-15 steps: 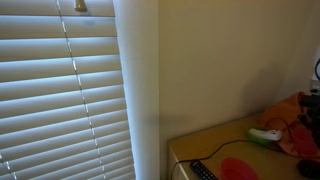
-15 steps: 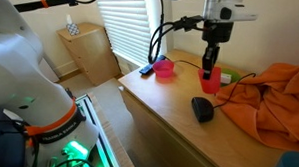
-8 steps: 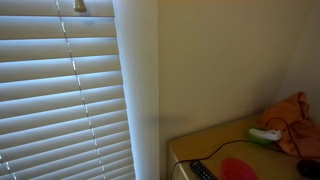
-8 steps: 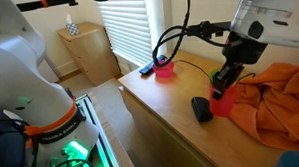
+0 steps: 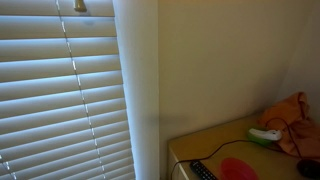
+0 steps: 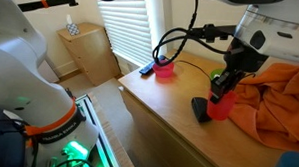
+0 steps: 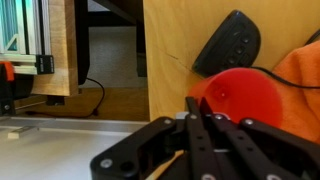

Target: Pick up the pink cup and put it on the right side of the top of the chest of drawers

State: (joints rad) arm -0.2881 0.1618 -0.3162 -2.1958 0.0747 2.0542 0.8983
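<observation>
My gripper lowers the pink cup away from the black mouse onto the wood [image 6: 226, 132] beside the orange cloth next, since the mouse crowds the cup.
The pink cup [image 6: 221, 106] is pinched at its rim by my gripper [image 6: 222, 86] and sits at or just above the wooden top of the chest of drawers [image 6: 169, 99], right beside a black mouse [image 6: 200, 109]. In the wrist view the cup [image 7: 250, 102] looks red and fills the lower right, with my gripper [image 7: 198, 112] shut on its near rim. The mouse [image 7: 228, 42] lies just beyond it. The gripper is out of frame in the exterior view that faces the blinds.
A second pink cup [image 6: 164, 68] and a remote [image 6: 147, 68] lie at the far end of the top, also showing in an exterior view [image 5: 237, 168]. An orange cloth [image 6: 274, 93] with cables covers the side next to the held cup. A small wooden cabinet [image 6: 89, 51] stands by the blinds.
My gripper has carried the pink cup from the back of the top toward the front edge and lowered it next to the black mouse. The arm has left the view facing the blinds.
</observation>
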